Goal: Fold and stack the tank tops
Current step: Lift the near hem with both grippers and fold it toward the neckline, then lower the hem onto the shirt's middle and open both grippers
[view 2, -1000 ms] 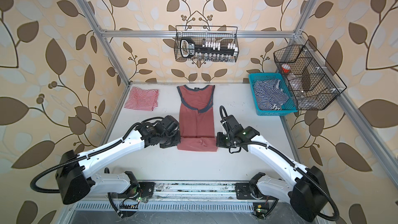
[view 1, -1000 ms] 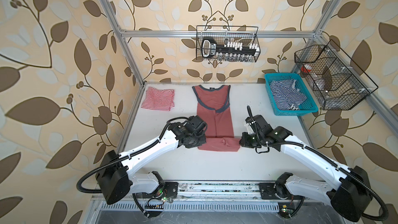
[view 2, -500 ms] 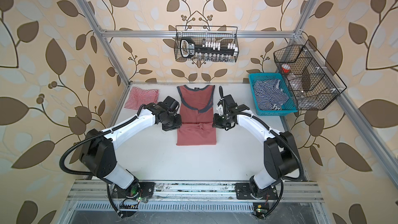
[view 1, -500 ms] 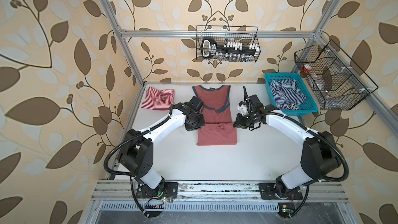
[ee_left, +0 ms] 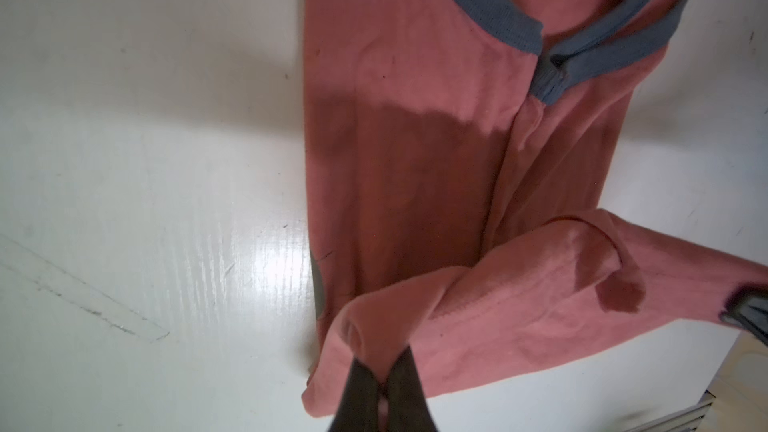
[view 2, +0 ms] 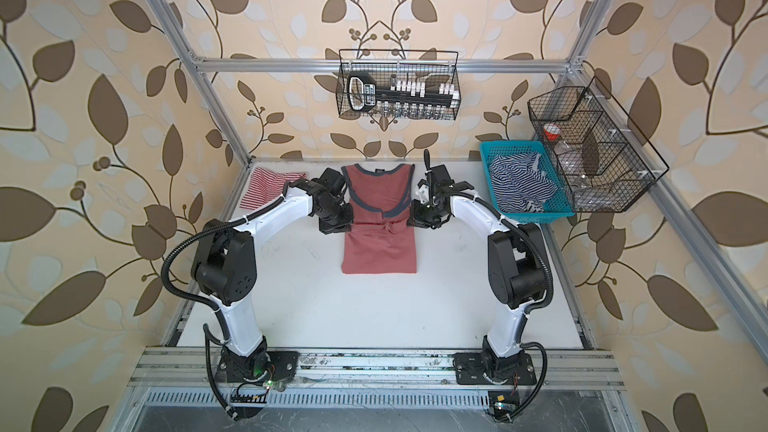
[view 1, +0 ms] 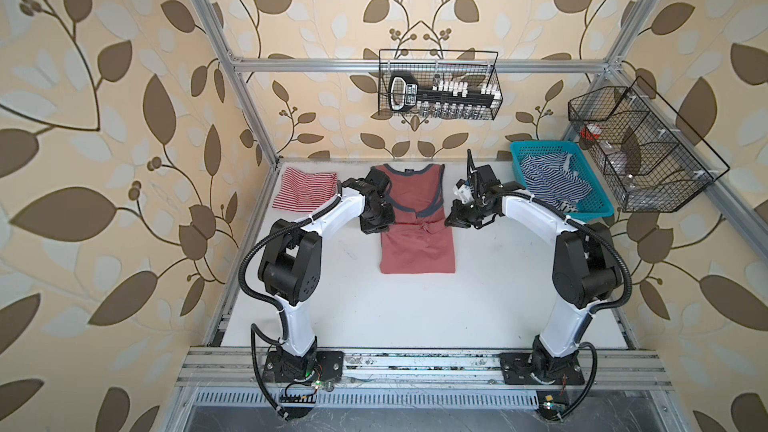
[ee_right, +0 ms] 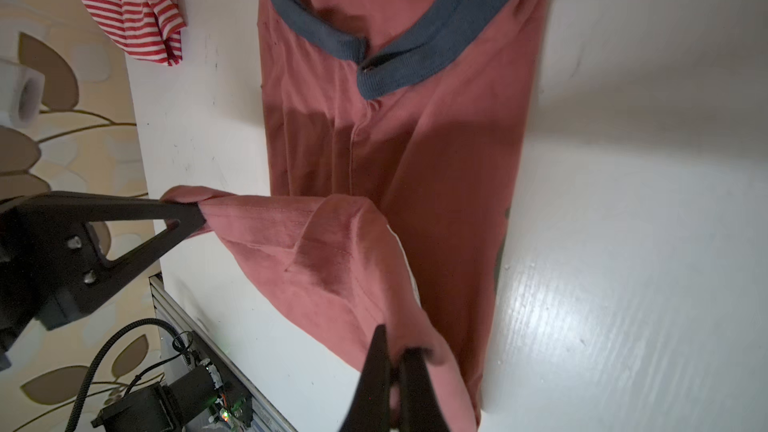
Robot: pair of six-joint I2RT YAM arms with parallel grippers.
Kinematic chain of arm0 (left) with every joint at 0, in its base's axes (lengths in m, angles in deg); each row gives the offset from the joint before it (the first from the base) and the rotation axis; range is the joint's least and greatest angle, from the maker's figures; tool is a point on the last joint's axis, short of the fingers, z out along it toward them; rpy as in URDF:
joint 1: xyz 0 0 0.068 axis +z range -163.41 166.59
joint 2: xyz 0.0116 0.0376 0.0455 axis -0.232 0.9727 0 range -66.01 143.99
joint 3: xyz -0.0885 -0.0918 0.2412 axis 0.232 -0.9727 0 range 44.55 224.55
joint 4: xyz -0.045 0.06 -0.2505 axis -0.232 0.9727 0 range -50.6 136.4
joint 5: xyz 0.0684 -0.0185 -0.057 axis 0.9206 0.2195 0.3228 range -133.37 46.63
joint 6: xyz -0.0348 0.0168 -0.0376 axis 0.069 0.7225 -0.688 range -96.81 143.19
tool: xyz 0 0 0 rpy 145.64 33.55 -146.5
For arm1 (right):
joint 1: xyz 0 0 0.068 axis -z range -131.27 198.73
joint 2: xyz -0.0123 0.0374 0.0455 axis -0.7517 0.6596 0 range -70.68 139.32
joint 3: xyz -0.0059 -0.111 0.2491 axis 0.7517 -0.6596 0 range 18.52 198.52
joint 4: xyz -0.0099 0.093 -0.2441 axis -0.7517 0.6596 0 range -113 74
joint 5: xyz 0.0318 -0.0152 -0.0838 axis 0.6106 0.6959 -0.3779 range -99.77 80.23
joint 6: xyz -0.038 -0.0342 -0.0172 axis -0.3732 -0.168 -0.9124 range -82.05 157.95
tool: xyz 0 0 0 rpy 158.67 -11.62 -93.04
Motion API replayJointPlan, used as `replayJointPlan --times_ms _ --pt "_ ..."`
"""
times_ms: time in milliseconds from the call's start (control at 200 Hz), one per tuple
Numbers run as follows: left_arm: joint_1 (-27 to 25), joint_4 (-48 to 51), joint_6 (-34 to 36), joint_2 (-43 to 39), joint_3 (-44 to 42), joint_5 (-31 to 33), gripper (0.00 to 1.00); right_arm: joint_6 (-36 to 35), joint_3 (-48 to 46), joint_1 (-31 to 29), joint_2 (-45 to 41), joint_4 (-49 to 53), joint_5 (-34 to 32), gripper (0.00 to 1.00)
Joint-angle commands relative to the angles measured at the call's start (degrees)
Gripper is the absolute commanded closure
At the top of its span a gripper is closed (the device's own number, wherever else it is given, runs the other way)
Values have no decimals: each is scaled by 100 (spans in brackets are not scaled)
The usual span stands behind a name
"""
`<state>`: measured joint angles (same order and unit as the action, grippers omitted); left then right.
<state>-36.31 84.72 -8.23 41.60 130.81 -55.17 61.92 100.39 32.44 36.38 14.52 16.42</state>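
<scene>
The raised hem hangs short of the tank top's red body (view 2: 357,213) (ee_left: 356,120) beside the navy trim, so my left gripper will move outward and down to there and let go of the hem's corner.
The dusty red tank top (view 1: 415,251) with navy trim lies lengthwise mid-table in both top views (view 2: 380,251), neck toward the back wall. Its lower hem is raised and doubled back over the body. My left gripper (view 1: 376,224) is shut on the hem's left corner, which shows pinched in the left wrist view (ee_left: 384,371). My right gripper (view 1: 451,220) is shut on the right corner (ee_right: 395,363). The hem hangs slack and creased between them above the cloth (ee_right: 415,160). The red-and-white striped tank top (view 1: 305,191) lies folded at the back left, apart from both grippers.
A blue basket (view 1: 540,144) with navy-and-white striped cloth stands at the back right. A wire basket (view 1: 440,85) hangs on the back wall and another (view 1: 640,151) on the right frame. White tabletop shows in front of the red top.
Both grippers have carried the red top's hem from the near end toward the back wall, doubling the lower part over the body. The arms now reach farther out.
</scene>
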Motion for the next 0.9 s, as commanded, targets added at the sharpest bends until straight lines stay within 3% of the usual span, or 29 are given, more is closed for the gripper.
replayJointPlan --times_ms 0,755,810,895 --pt "113 153 172 134 303 -159 100 -181 257 67 370 173 226 100" --pt "579 91 145 1135 1050 -368 100 72 1073 336 1546 -82 583 99" --pt "617 59 102 1177 1060 -383 88 90 1159 345 1633 -75 607 90" --pt "685 8 25 1204 1104 -483 82 121 1276 355 1727 -69 631 83"
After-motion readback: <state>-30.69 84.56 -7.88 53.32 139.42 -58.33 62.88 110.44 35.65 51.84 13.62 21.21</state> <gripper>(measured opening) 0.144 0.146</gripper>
